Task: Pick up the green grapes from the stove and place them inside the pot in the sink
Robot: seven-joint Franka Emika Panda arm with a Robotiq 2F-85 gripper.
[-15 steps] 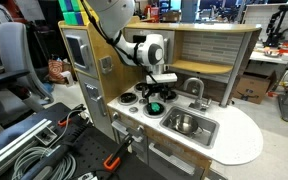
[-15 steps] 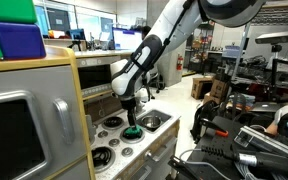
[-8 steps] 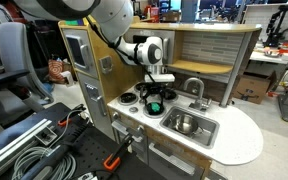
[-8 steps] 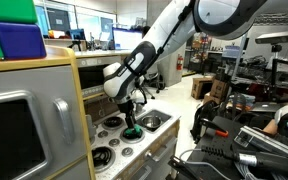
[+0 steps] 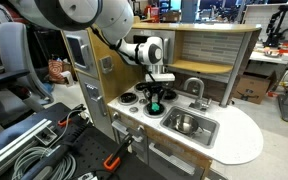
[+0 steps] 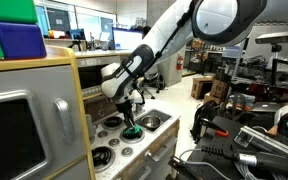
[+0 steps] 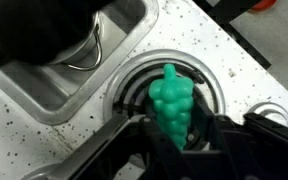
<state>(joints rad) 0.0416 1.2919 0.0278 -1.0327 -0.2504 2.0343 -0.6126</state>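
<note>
The top of the pot is open. My gripper will lift the grapes [image 5: 155, 107] off the burner, move toward the sink, lower over the shiny pot [image 5: 186, 124] and let them go.
The green grapes [image 7: 172, 105] lie on a black burner of the white stove [image 5: 131, 112], on the side nearest the sink. In the wrist view my gripper [image 7: 177, 135] is shut on the grapes, its dark fingers [image 7: 134, 138] pressing the cluster from both sides. Both exterior views show the gripper [image 5: 155, 99] [image 6: 132, 123] lowered straight onto the grapes [image 5: 155, 107] [image 6: 133, 131]. The shiny pot [image 5: 186, 124] sits inside the sink [image 5: 210, 133], right next to the stove. In the wrist view the pot [image 7: 84, 50] appears blurred at the upper left.
A curved silver faucet [image 5: 196, 88] stands behind the sink. A wooden back wall and shelf [image 5: 199, 55] rise behind the counter. A toy oven tower [image 5: 79, 50] stands beside the stove. The white counter [image 5: 244, 135] extends past the sink.
The jaws have gone from open around the grapes to shut on them. The arm has barely shifted over the burner.
</note>
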